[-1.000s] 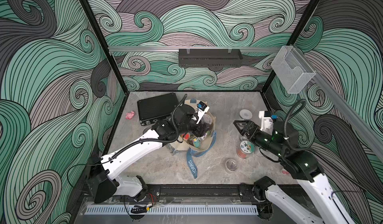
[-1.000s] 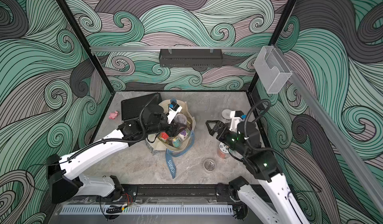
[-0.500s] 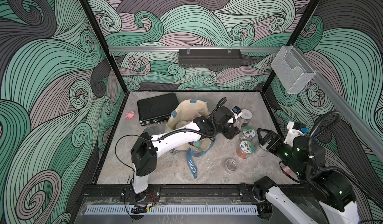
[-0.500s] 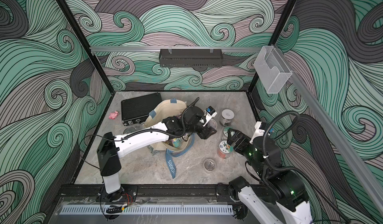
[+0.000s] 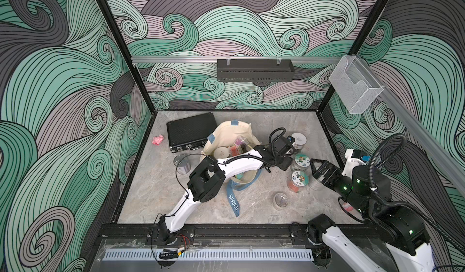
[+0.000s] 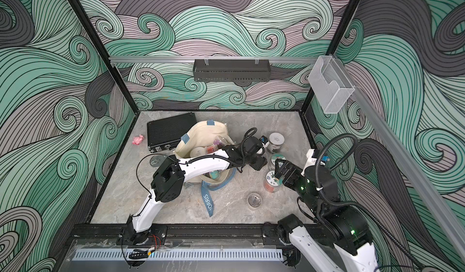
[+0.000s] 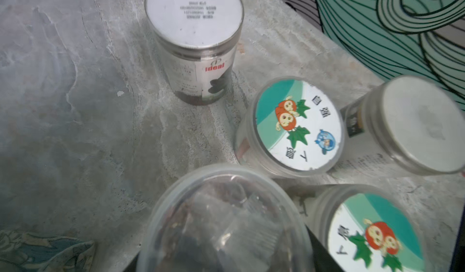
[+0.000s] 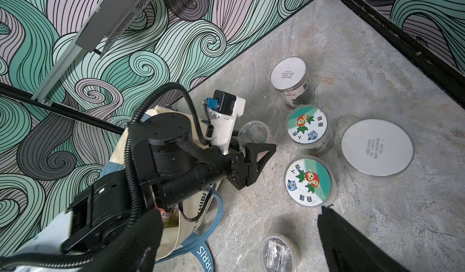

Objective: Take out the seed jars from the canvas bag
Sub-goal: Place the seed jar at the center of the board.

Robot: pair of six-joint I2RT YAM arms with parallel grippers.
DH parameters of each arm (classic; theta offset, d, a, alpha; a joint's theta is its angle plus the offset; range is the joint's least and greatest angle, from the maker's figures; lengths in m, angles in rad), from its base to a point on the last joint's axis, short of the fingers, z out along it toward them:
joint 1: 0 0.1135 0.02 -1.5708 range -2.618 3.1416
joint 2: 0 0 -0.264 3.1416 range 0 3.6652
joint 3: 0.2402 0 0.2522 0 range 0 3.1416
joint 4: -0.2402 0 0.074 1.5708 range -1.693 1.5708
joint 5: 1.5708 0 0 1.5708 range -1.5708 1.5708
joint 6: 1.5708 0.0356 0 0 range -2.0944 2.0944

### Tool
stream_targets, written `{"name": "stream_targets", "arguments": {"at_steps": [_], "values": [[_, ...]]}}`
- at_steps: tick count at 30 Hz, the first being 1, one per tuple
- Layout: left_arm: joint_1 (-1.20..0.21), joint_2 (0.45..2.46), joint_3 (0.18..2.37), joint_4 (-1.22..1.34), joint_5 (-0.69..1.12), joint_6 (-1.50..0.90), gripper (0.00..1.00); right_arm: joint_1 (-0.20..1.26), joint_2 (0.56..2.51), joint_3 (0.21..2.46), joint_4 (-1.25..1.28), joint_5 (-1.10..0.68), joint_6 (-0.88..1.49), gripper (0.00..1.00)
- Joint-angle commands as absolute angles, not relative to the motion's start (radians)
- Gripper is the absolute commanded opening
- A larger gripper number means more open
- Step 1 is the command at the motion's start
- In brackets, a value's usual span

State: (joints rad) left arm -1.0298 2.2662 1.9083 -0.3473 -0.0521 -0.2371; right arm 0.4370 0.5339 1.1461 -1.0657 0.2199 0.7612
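Observation:
My left gripper will lower to the open spot and release the small clear-lidded seed jar, because bare tabletop shows between the bag (image 5: 226, 135) and the sticker jars.
The cream canvas bag (image 5: 226, 135) lies open mid-table with its blue strap (image 5: 232, 202) trailing forward. Seed jars (image 5: 222, 152) still show inside it. My left gripper (image 5: 286, 157) reaches past the bag's right side and is shut on a small clear-lidded seed jar (image 7: 226, 220), held low by the jars standing there: a silver-lidded jar (image 5: 298, 140), two flower-sticker jars (image 5: 302, 158) (image 5: 297, 179) and a wide white-lidded jar (image 8: 377, 148). A small clear jar (image 5: 281, 199) sits nearer the front. My right gripper (image 5: 314, 167) is open and empty beside the sticker jars.
A flat black ribbed case (image 5: 191, 132) lies behind the bag on the left, with a pink toy (image 5: 157, 140) beside it. Another clear jar (image 5: 182, 161) stands left of the bag. A black shelf (image 5: 254, 69) and a clear holder (image 5: 354, 87) hang on the walls.
My left arm has swung from above the bag out to the right, carrying the small clear jar to the standing jars. The right arm has drawn back toward the right wall.

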Motion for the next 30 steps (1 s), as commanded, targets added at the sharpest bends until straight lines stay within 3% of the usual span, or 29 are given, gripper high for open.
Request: {"name": "stream_targets", "arguments": {"at_steps": [1, 9, 15, 18, 24, 30], "values": [[-1.014, 2.300, 1.975, -0.354, -0.051, -0.277, 0.49, 0.433, 0.533, 1.131, -1.077, 0.200, 0.751, 0.99], [-1.008, 2.370, 1.990, -0.356, -0.028, -0.308, 0.50, 0.432, 0.550, 1.121, -1.076, 0.187, 0.749, 0.99], [-1.008, 2.387, 1.996, -0.354, 0.005, -0.327, 0.57, 0.432, 0.559, 1.117, -1.075, 0.179, 0.749, 0.99], [-1.007, 2.390, 1.998, -0.357, 0.020, -0.335, 0.64, 0.432, 0.560, 1.118, -1.075, 0.177, 0.750, 0.99], [-1.008, 2.362, 2.019, -0.401, 0.058, -0.361, 0.87, 0.431, 0.560, 1.115, -1.076, 0.173, 0.749, 0.99], [-1.008, 2.246, 2.028, -0.444, 0.076, -0.395, 0.95, 0.432, 0.561, 1.124, -1.076, 0.165, 0.743, 0.99]]}}
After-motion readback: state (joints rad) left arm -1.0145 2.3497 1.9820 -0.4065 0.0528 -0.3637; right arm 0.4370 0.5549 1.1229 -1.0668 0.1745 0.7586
